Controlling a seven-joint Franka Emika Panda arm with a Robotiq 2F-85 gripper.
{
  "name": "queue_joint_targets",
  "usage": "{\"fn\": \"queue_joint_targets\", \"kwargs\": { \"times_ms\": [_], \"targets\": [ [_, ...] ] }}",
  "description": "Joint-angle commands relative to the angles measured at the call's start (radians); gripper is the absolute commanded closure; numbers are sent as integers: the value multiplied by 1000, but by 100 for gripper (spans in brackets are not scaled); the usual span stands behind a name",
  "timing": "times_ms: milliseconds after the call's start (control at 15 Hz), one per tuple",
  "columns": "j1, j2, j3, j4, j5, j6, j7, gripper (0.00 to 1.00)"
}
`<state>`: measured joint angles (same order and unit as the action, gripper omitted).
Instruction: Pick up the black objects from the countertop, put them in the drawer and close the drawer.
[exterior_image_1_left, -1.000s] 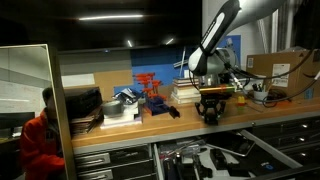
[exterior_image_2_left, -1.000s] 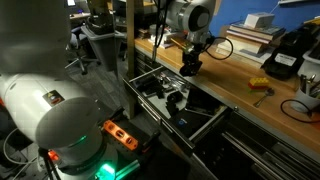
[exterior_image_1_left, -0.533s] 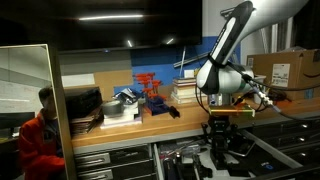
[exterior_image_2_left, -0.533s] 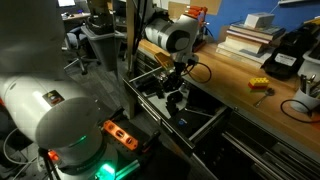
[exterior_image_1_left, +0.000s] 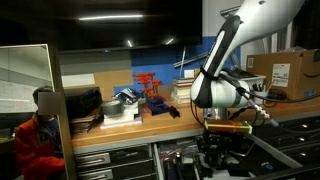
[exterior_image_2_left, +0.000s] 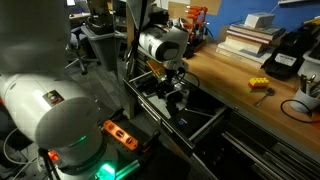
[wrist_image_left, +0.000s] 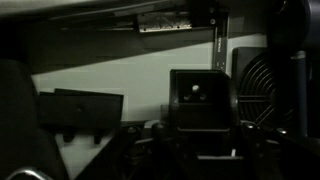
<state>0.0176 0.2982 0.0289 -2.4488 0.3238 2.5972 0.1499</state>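
Observation:
The blocky object goes down toward the pale bottom of the drawer, clear below it between the black piece and the fan-like grille, and my gripper releases it next.
My gripper (exterior_image_1_left: 218, 152) is lowered into the open drawer (exterior_image_2_left: 203, 129), below the front edge of the wooden countertop (exterior_image_1_left: 130, 128). In the wrist view it is shut on a black blocky object (wrist_image_left: 200, 108), held between the jaws just above the drawer floor. In an exterior view the gripper (exterior_image_2_left: 175, 92) hangs over other black pieces (exterior_image_2_left: 150, 86) lying in the drawer. Another black piece (wrist_image_left: 80, 110) lies to the left in the wrist view. The countertop also shows in an exterior view (exterior_image_2_left: 235, 75).
A red rack (exterior_image_1_left: 150, 90), stacked books (exterior_image_2_left: 250, 35) and a cardboard box (exterior_image_1_left: 285, 72) stand on the countertop. A yellow item (exterior_image_2_left: 260, 85) lies near its edge. A person in red (exterior_image_1_left: 38, 138) sits beside the bench. A fan-like grille (wrist_image_left: 268, 85) is close by in the drawer.
The arm has carried the black object from the countertop forward and down into the open drawer. The gripper stays shut on it.

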Motion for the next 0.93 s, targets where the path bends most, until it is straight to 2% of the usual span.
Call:
{"fn": "queue_joint_targets", "kwargs": {
  "times_ms": [0, 333, 867],
  "targets": [
    [-35, 57, 52, 47, 59, 43, -107, 74],
    [-84, 122, 79, 94, 80, 71, -193, 74],
    [-95, 177, 42, 137, 21, 95, -175, 74]
  ]
}}
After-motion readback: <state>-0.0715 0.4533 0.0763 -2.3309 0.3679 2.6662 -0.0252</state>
